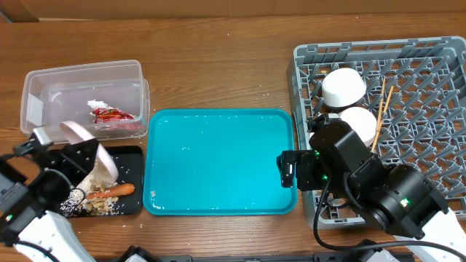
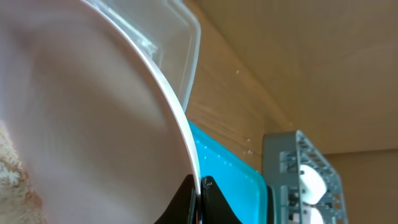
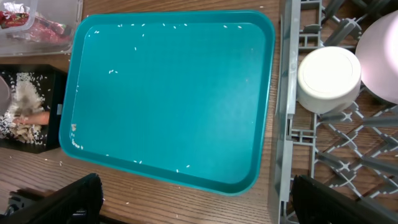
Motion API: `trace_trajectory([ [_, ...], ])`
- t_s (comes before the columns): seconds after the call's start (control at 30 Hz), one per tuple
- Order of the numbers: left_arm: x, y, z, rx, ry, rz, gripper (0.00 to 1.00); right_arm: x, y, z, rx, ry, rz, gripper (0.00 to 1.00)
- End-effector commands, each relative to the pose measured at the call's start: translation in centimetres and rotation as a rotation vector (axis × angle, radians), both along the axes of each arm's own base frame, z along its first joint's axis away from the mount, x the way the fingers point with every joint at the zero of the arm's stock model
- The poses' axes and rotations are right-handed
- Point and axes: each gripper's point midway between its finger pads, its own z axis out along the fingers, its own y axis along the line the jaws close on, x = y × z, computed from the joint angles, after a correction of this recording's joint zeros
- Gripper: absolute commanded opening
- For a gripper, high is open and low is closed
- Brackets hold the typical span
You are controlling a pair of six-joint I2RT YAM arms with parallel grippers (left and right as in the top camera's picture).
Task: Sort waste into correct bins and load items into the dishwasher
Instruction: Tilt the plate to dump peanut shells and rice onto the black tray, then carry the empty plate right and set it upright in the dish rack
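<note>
My left gripper holds the plate and will carry it outward and to the right in the overhead view, to the rack's tray-side slots, since they are empty.
My left gripper (image 1: 86,156) is shut on the rim of a white plate (image 1: 91,145), held tilted over the black tray (image 1: 131,154). In the left wrist view the jaws (image 2: 199,186) pinch the plate (image 2: 93,112). A carrot (image 1: 116,191) and beige and white scraps (image 1: 98,205) lie in the black tray. The clear tub (image 1: 44,80) holds a red wrapper (image 1: 113,114) and a white tissue (image 1: 97,105). The grey dish rack (image 1: 437,65) holds an upturned cup (image 1: 344,87), a bowl (image 1: 358,122) and chopsticks (image 1: 382,109). My right gripper (image 1: 287,171) is open and empty at the teal tray's right edge.
The teal tray (image 1: 218,160) lies between the bins and the rack, with a few rice grains on it. It also shows in the right wrist view (image 3: 168,93), where the rack wall (image 3: 286,124) is right beside it. Wooden table all round.
</note>
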Motion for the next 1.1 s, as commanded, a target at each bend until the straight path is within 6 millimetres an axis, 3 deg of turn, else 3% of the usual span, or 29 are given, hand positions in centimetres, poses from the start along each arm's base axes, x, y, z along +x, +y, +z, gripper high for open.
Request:
trace_trajectory([
  [0.0,-0.8,-0.5,2.1,-0.023,-0.156,-0.059,0.04,0.1,0.1,0.8,0.019,-0.019,-0.002,1.0],
  [0.4,-4.6,0.8,3.2,-0.217,-0.458,0.004,0.04,0.0,0.1,0.8,0.019,-0.018,-0.002,1.0],
  [0.5,-5.2,1.7,3.0,-0.225,-0.458,0.058,0.04,0.0,0.1,0.8,0.019,-0.018,-0.002,1.0],
  [0.63,-5.0,1.3,3.0,-0.225,-0.449,0.04,0.04,0.1,0.1,0.8,0.019,-0.019,-0.002,1.0],
  [0.83,-3.1,-1.9,2.9,-0.129,-0.325,-0.082,0.04,0.2,0.2,1.0,0.027,-0.028,-0.002,1.0],
  [1.07,-0.2,-9.3,4.7,0.209,-0.12,-0.359,0.04,1.7,0.8,2.1,0.066,-0.097,-0.035,1.0],
])
